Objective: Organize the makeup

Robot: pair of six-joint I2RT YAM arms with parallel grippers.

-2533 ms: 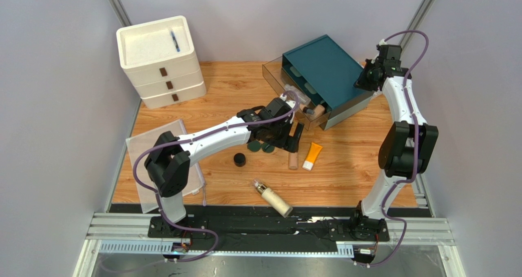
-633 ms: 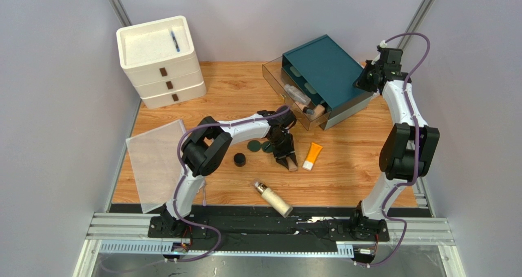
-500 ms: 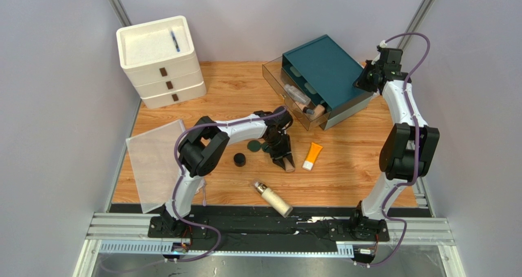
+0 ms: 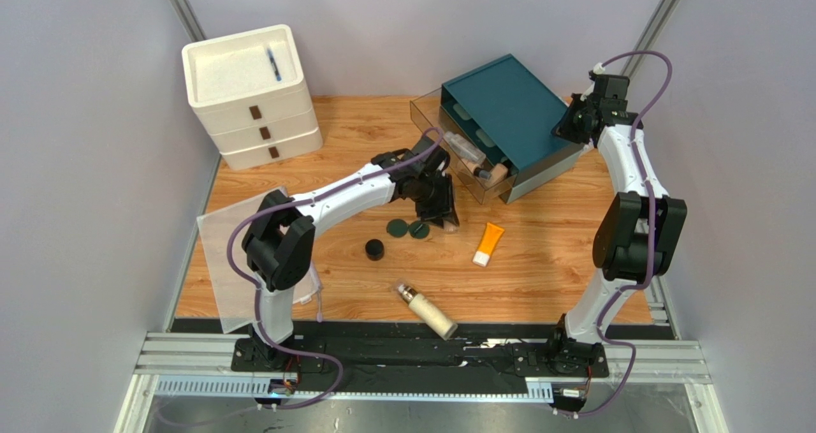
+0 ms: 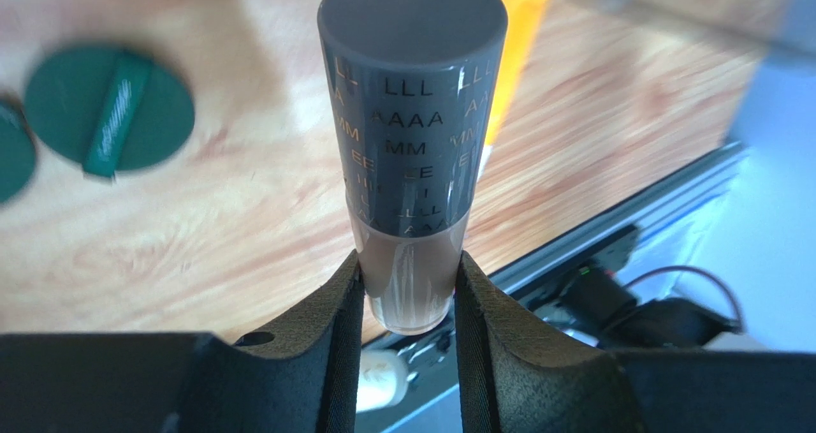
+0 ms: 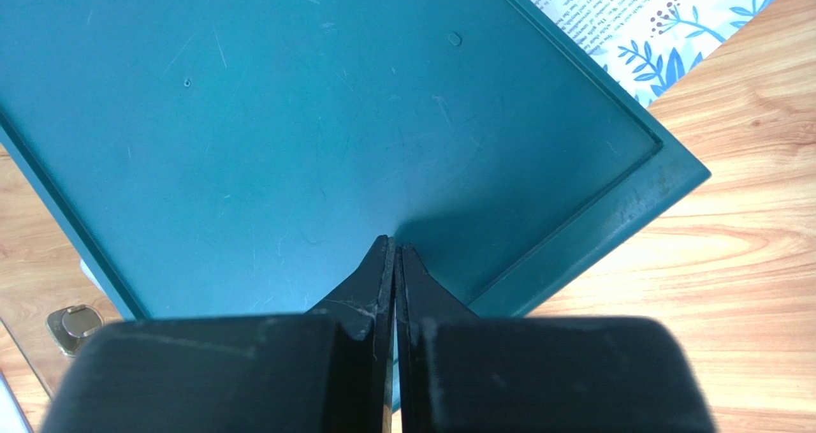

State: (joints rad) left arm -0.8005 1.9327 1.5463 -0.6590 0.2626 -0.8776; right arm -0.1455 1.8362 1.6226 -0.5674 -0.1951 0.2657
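The robot should move its left gripper outward next, over the far end of the open clear drawer, because the bottles already inside lie toward the drawer's middle and near end.
My left gripper (image 5: 407, 270) is shut on the clear lower end of a beige bottle (image 5: 412, 165) with a grey lettered cap, holding it off the table. From above, the left gripper (image 4: 442, 213) hangs just in front of the open clear drawer (image 4: 469, 151), which holds a few bottles. On the table lie two dark green compacts (image 4: 396, 228) (image 4: 419, 229), a black jar (image 4: 374, 249), an orange tube (image 4: 487, 244) and a cream pump bottle (image 4: 428, 310). My right gripper (image 6: 396, 251) is shut and empty above the teal organizer's top (image 6: 316, 117).
The teal organizer (image 4: 508, 108) stands at the back right. A white three-drawer unit (image 4: 251, 93) with a blue pen (image 4: 274, 65) on top is at the back left. A translucent sheet (image 4: 244, 246) lies by the left arm's base.
My left gripper closed on the beige bottle that lay beside the orange tube, lifted it and carried it back toward the open drawer. The right arm stayed still.
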